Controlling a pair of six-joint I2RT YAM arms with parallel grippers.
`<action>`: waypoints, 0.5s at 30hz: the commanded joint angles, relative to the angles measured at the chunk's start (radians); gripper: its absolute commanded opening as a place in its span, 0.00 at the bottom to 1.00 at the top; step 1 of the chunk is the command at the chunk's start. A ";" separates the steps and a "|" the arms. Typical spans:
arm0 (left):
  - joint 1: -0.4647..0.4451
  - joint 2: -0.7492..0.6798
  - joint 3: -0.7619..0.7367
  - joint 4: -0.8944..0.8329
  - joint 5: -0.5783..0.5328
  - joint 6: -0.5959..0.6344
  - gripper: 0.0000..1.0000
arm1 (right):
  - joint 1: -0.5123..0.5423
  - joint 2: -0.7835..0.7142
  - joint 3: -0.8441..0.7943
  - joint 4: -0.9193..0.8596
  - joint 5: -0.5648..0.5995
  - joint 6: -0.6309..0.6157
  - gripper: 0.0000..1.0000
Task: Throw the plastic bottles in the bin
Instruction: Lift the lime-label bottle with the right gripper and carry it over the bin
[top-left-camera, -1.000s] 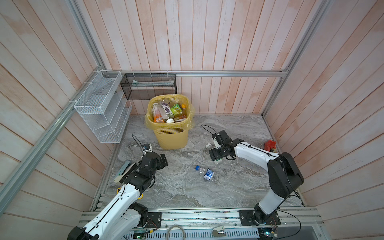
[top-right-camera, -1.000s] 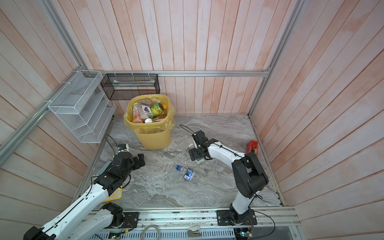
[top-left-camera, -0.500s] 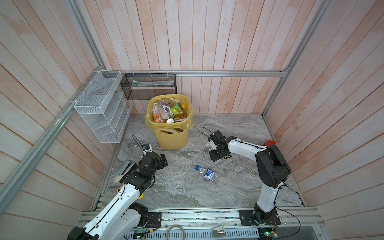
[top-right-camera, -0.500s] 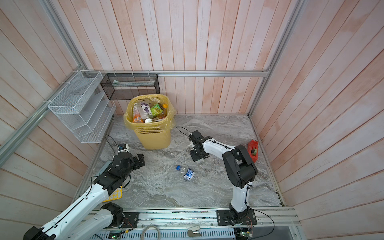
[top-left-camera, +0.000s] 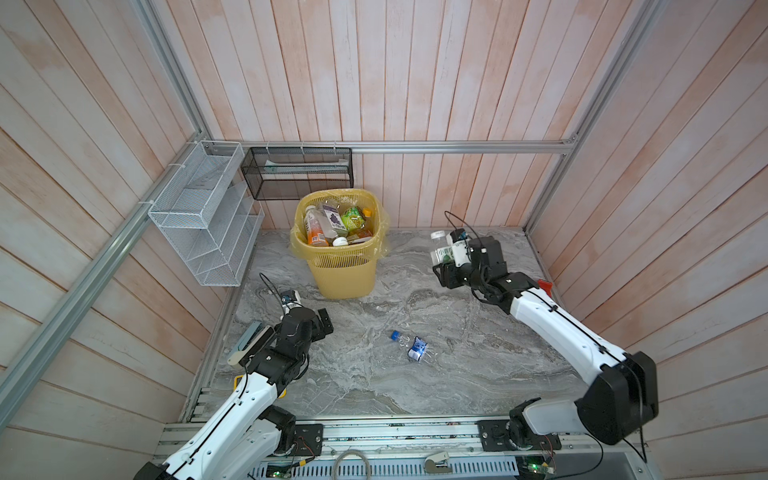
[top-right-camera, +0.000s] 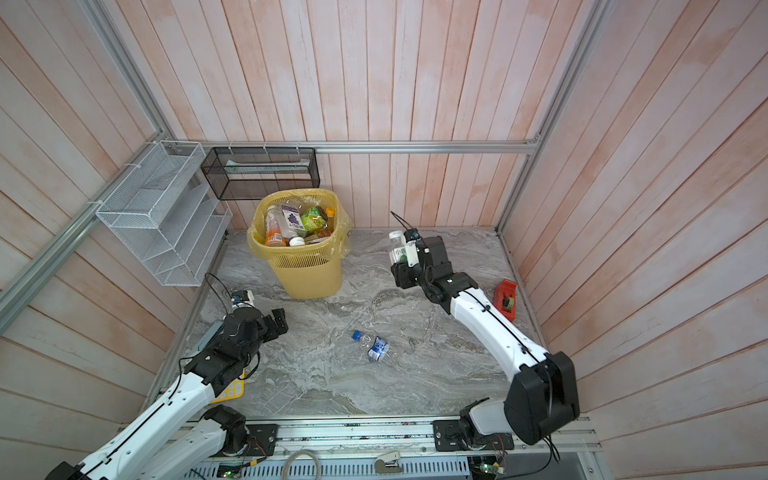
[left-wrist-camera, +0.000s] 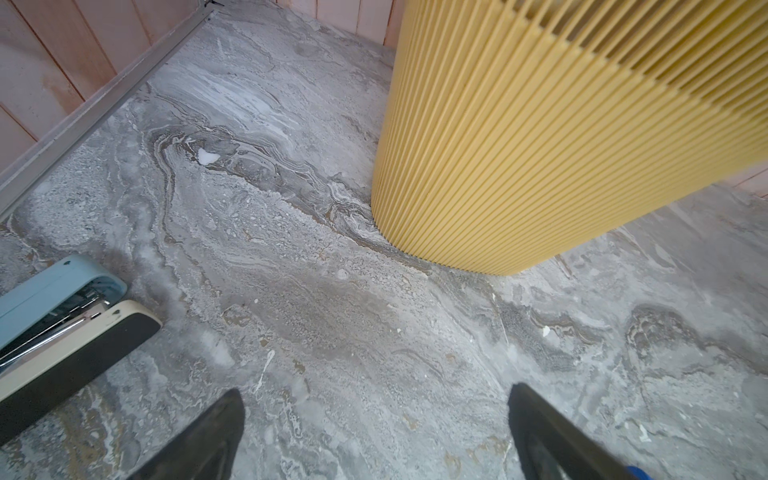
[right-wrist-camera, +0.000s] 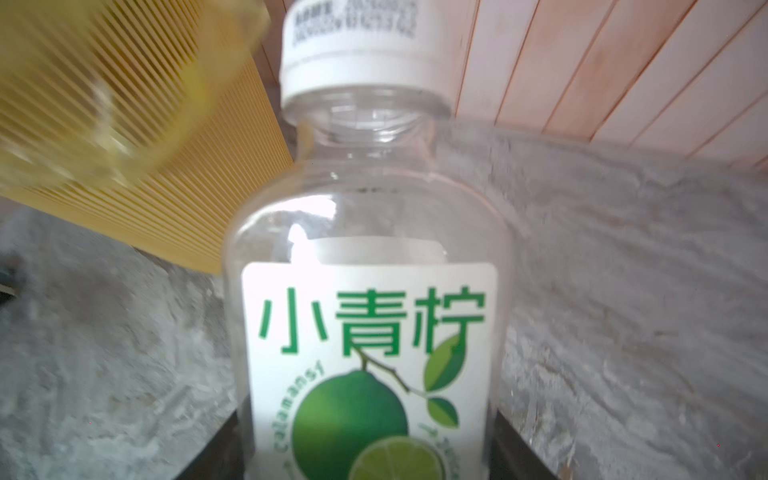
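I need to raise the clear bottle in my right gripper next and swing it over the bin's open top (top-left-camera: 345, 212) to release it, since the bin's rim stands high above the floor.
The yellow lattice bin (top-left-camera: 345, 274) (top-right-camera: 307, 276) stands at the back with several plastic bottles (top-left-camera: 332, 222) (top-right-camera: 293, 224) piled inside. My right gripper (top-left-camera: 443, 268) (top-right-camera: 400, 270) (right-wrist-camera: 370, 415) is shut on a clear bottle (top-left-camera: 439, 249) (top-right-camera: 395, 247) (right-wrist-camera: 370, 232) with a white cap and a lime label, held upright above the floor to the right of the bin. A crushed clear bottle (top-left-camera: 412, 345) (top-right-camera: 374, 345) with a blue cap lies mid-floor. My left gripper (top-left-camera: 323, 326) (top-right-camera: 279, 320) (left-wrist-camera: 374, 399) hangs open and empty over bare floor, near the bin's base (left-wrist-camera: 540, 145).
A white wire rack (top-left-camera: 203, 224) and a black mesh basket (top-left-camera: 297, 174) hang on the walls behind the bin. A red tape dispenser (top-right-camera: 506, 297) sits by the right wall. A blue and cream stapler (top-left-camera: 249, 345) (left-wrist-camera: 54, 316) lies beside my left arm.
My right gripper has closed on the lime-label bottle and lifted it off the floor, swinging up and back. The left arm has not moved.
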 joint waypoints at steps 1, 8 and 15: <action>-0.002 -0.014 -0.010 0.015 -0.021 -0.009 1.00 | 0.005 -0.046 0.073 0.211 -0.070 0.057 0.46; -0.003 0.001 0.003 0.019 -0.005 0.013 1.00 | 0.033 0.069 0.309 0.479 -0.261 0.225 0.46; -0.008 0.021 0.015 0.012 0.002 0.020 1.00 | 0.186 0.496 0.769 0.144 -0.295 0.147 0.48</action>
